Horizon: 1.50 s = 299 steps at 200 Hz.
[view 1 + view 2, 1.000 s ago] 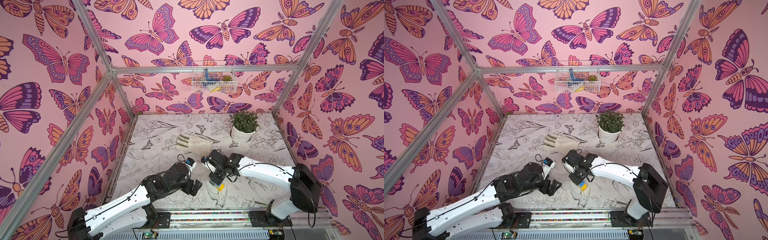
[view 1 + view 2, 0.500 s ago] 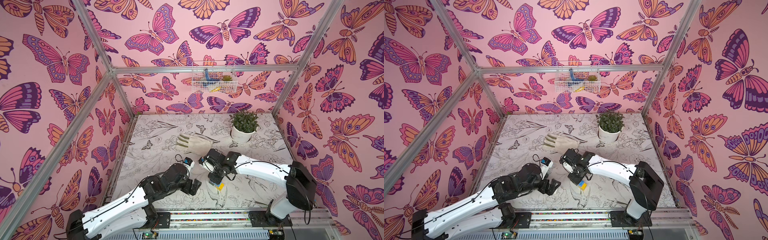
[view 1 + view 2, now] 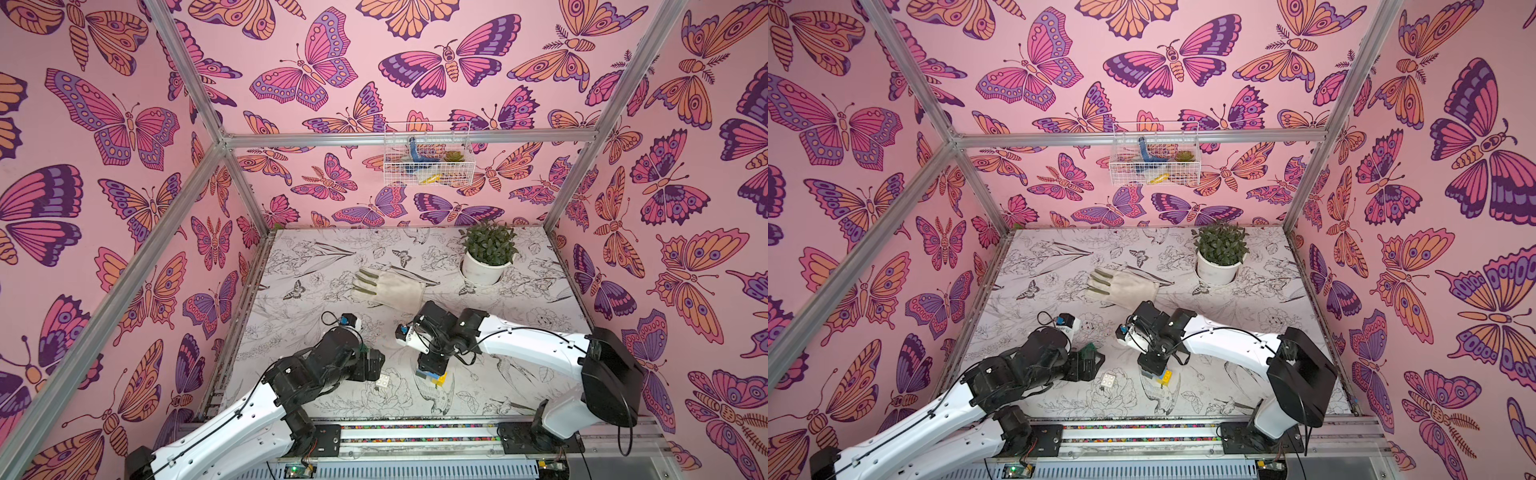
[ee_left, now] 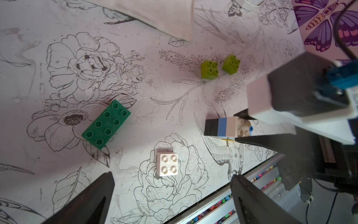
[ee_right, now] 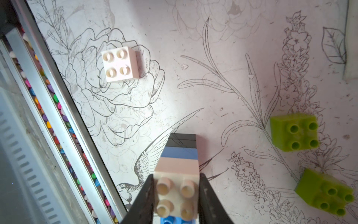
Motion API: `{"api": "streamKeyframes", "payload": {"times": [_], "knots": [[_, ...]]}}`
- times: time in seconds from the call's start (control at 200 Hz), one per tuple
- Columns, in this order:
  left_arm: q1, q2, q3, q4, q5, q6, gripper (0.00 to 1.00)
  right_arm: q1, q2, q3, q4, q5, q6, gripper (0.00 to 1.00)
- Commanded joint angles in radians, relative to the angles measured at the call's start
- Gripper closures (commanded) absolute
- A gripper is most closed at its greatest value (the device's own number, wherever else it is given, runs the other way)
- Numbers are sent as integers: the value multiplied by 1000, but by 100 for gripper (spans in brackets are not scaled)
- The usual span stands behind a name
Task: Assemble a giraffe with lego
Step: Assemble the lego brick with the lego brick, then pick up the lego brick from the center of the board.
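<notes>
My left gripper is going to move over the loose white square brick next, and it needs to go down and close on the brick's sides. The tabletop is bare all around, so both fingertips have room.
The partly built giraffe stands near the table's front edge. It is a stack with black at the bottom, then blue, then a white brick on top, and yellow shows beside it. My right gripper reaches down over it, its fingers pressed against both sides of the white top brick. My left gripper hangs open just left of a loose white square brick. A dark green long brick and two lime square bricks lie further back on the table.
A beige work glove lies mid-table behind both arms. A potted plant stands at the back right. A wire basket hangs on the back wall. The metal rail runs along the front edge.
My left arm has drawn back slightly to the left, uncovering the loose white brick. The right gripper has stayed on the stack.
</notes>
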Motion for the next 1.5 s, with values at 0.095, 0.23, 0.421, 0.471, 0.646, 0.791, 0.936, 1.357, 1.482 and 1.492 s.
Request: {"api": "streamKeyframes", "payload": {"times": [0.095,0.23,0.421,0.471,0.646,0.791,0.936,1.357,1.482,1.492], "knots": [[23,85,47,-152,20,-45,0,0,-88,-43,8,21,68,15],[23,157,80,-192,51,-43,0,-35,-231,-69,49,78,225,8],[-18,268,127,-196,7,-38,2,-39,-573,-293,130,145,492,8],[-33,308,139,-197,-16,-38,2,-39,-647,-359,133,180,558,8],[-98,465,190,-185,-74,-41,6,-39,-724,-449,120,238,703,9],[-134,580,199,-139,-58,-59,8,-39,-588,-392,61,240,710,11],[-140,624,171,-50,-15,-77,11,-39,-512,-368,42,184,700,16],[-165,786,179,6,17,-98,26,-39,-639,-468,11,244,751,22],[-167,780,171,-11,-2,-122,41,-39,-633,-473,30,235,750,21],[-167,778,170,-12,-2,-124,42,-39,-632,-475,30,234,750,21]]}}
